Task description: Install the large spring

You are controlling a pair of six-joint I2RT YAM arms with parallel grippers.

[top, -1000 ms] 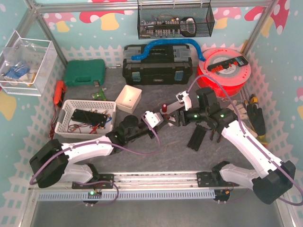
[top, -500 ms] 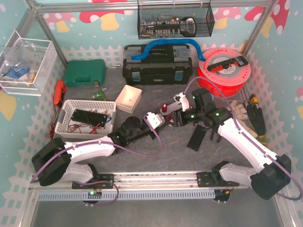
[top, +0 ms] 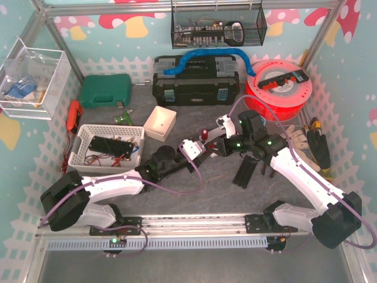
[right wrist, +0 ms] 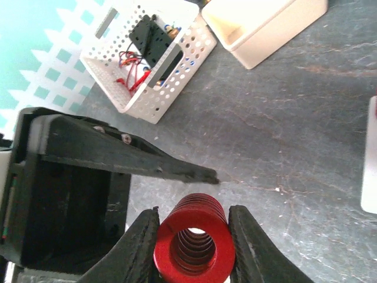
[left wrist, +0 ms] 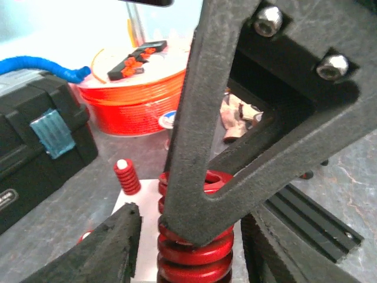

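Observation:
My right gripper shifts toward the right in its wrist view over the white plate's bare near corner (right wrist: 369, 203) below next. It then goes down and releases the spring.
The large red spring (right wrist: 197, 206) stands between the fingers of my right gripper (right wrist: 194, 215), which is shut on it. In the left wrist view the spring (left wrist: 194, 247) is upright over a white plate (left wrist: 141, 200), with a right finger (left wrist: 194, 135) crossing in front of it. My left gripper (left wrist: 189, 223) is open around the spring, with a gap on its left side. A small red spring (left wrist: 127, 177) stands on the plate behind. In the top view the two grippers meet mid-table, left (top: 199, 153) and right (top: 217, 147).
A white basket (top: 106, 144) of parts and a white box (top: 160, 122) stand to the left. A black toolbox (top: 194, 79), a green case (top: 106, 89) and an orange spool (top: 280, 85) are at the back. A black rail (top: 246, 171) lies under the right arm.
My right arm has shifted a little to the left, bringing its gripper closer against the left gripper. The left arm has barely moved.

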